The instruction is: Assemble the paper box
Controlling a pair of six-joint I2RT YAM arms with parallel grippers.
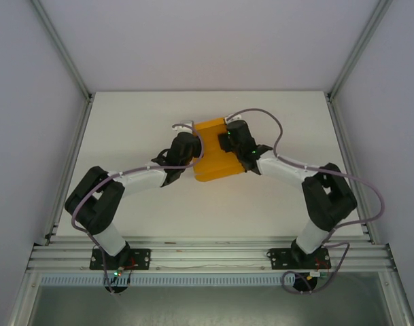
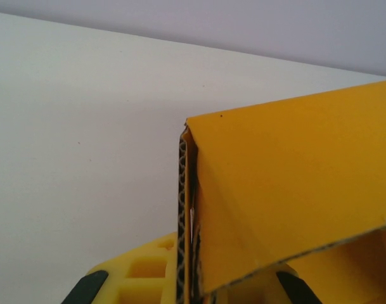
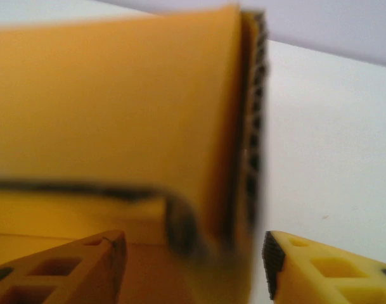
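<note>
The box and my base have clear space between them, so next my left gripper should tip downward and lower the box by its doubled side onto the bare tabletop to let go of it.
The paper box (image 1: 213, 155) is an orange-yellow shallow card box in the middle of the table, with its walls folded up. My left gripper (image 1: 192, 147) is at the box's left side. In the left wrist view the left gripper (image 2: 191, 292) is shut on an upright doubled wall (image 2: 187, 215) whose corrugated edge faces the camera, and a flap (image 2: 294, 183) leans off to the right. My right gripper (image 1: 232, 141) is at the box's far right corner. The right wrist view shows the right gripper (image 3: 194, 261) open, straddling a blurred wall (image 3: 246, 158) that lies close to the right fingertip (image 3: 272, 256).
The white table (image 1: 125, 129) is bordered by aluminium rails (image 1: 71, 156) on the left and right and by a rail along the near edge. Both arm bases (image 1: 118, 258) stand at that near edge. Purple cables loop over the right arm.
</note>
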